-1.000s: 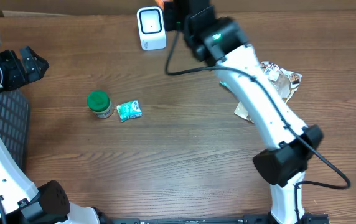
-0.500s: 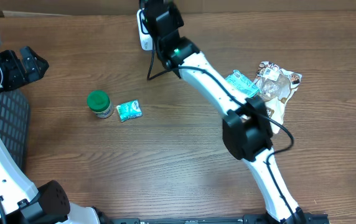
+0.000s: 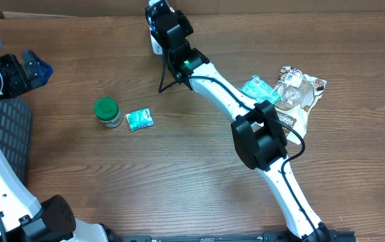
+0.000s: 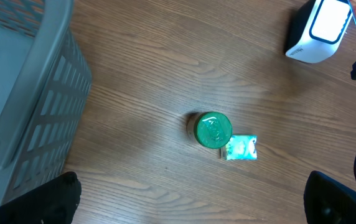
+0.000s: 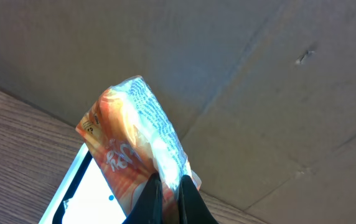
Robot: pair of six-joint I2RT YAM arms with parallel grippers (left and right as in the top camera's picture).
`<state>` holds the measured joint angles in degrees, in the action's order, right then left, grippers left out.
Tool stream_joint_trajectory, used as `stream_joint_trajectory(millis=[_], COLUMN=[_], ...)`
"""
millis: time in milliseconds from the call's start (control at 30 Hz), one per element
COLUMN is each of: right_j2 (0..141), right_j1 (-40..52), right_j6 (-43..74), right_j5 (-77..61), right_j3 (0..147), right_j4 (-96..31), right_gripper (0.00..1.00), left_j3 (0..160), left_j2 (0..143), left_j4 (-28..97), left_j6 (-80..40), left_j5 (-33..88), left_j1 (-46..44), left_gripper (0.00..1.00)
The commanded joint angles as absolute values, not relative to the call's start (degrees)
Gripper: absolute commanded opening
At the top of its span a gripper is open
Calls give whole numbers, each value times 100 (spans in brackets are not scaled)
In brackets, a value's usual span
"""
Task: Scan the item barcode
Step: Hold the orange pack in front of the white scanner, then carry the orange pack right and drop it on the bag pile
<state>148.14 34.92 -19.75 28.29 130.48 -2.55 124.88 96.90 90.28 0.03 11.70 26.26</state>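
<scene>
The right gripper will swing to the right in the overhead view and lower onto the pile of snack packets to let go, because the orange and white snack packet it holds already faces the scanner (image 3: 154,46).
My right gripper (image 5: 168,184) is shut on an orange and white snack packet (image 5: 131,134), pinching its lower edge. The packet hangs right in front of the white barcode scanner (image 5: 81,196), whose lit face fills the lower left of the right wrist view. From overhead the right arm covers most of the scanner (image 3: 154,46) at the table's far edge, and the packet is hidden there. My left gripper (image 4: 193,205) is open and holds nothing, high above the table's left side (image 3: 29,70).
A green-lidded jar (image 3: 106,111) and a small teal packet (image 3: 138,119) lie left of centre. A pile of snack packets (image 3: 297,94) and another teal packet (image 3: 256,87) lie at the right. A grey basket (image 4: 22,99) stands at the left edge. A cardboard wall (image 5: 259,74) backs the table.
The right arm has swung left along the far edge, carrying the packet to the scanner. The left arm has not moved.
</scene>
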Motion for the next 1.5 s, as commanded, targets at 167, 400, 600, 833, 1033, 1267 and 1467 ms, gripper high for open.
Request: stream_joint_trajectory(millis=[167, 400, 600, 833, 1033, 1267, 1467], right_j2=[14908, 14818, 14398, 13270, 12184, 11500, 11509], right_j1=[3503, 3581, 3710, 3815, 3566, 2766, 1691], right_j6=[-1999, -2154, -2119, -1413, -489, 165, 764], right_j5=[2779, 2825, 2818, 1903, 156, -270, -270], right_j3=[13056, 13063, 13063, 13063, 13063, 13063, 12884], right_j4=[-106, -3, -303, -2023, -4125, -6523, -7848], right_gripper=[4, 4, 4, 4, 4, 4, 4], left_j3=[12497, 12497, 12497, 12497, 12497, 12497, 12497], left_j2=[9741, 9741, 9741, 9741, 9741, 9741, 9741], left_j4=[9015, 9015, 9015, 9015, 9015, 9015, 9015], left_j6=[89, 89, 89, 89, 89, 89, 89], left_j5=[1157, 1157, 1157, 1160, 1160, 1160, 1160], left_j1=[2633, 2633, 2633, 2633, 2633, 2633, 2633], left_gripper=[100, 100, 100, 99, 100, 99, 99])
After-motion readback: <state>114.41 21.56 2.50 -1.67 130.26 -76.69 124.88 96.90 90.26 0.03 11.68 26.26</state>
